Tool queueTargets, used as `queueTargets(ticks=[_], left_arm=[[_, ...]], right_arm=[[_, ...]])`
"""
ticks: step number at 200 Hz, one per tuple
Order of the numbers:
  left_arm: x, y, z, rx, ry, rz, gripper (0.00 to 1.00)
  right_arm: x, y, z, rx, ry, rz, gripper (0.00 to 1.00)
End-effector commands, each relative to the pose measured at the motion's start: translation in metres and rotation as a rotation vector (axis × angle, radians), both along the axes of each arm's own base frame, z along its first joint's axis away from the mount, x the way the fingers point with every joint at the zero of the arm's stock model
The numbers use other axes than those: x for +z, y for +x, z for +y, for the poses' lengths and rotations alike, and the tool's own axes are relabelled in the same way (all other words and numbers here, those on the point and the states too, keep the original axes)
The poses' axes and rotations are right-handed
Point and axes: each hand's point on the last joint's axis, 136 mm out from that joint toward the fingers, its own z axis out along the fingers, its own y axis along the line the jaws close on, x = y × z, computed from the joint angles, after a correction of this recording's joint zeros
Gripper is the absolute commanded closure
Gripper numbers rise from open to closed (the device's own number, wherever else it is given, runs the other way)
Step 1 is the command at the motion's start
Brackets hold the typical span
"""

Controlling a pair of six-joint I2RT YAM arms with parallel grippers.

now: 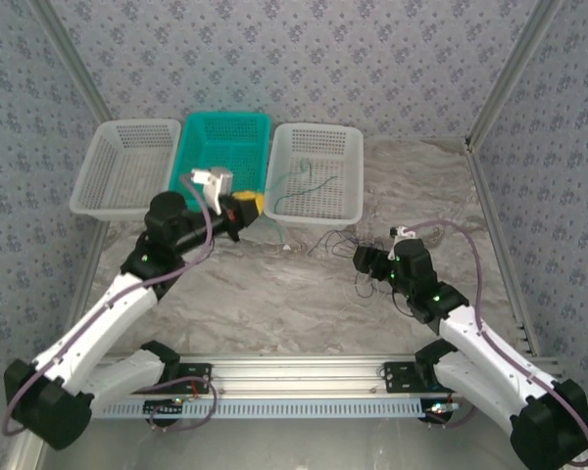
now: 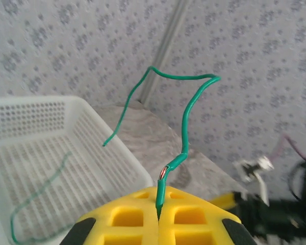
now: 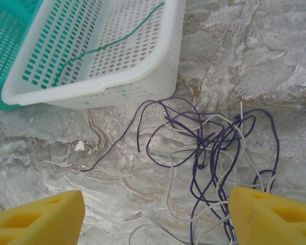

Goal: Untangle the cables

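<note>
A second green cable is already in the white basket, so my left gripper will next move outward over the bottom of the white basket and let go of the dark green cable's end.
My left gripper is shut partway along a green cable, which rises from the yellow fingers and loops over the right white basket, with a tail hanging below the fingers. A second green cable lies inside that basket. On the table just right of the basket's front lies a tangle of purple and pale cables, also visible from above. My right gripper hovers open over the tangle's near side, the yellow fingers wide apart, holding nothing.
A teal basket stands in the middle of the row and another white basket to its left. Patterned walls and metal frame posts close in the marble table.
</note>
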Motion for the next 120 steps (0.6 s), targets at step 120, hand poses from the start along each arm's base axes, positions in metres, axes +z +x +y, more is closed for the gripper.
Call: queueTargets(ticks=[120], left_arm=[[-0.086, 0.175, -0.085, 0.177, 0.373, 0.004, 0.61]], right_arm=[[0.014, -0.011, -0.033, -0.122, -0.016, -0.014, 0.21]])
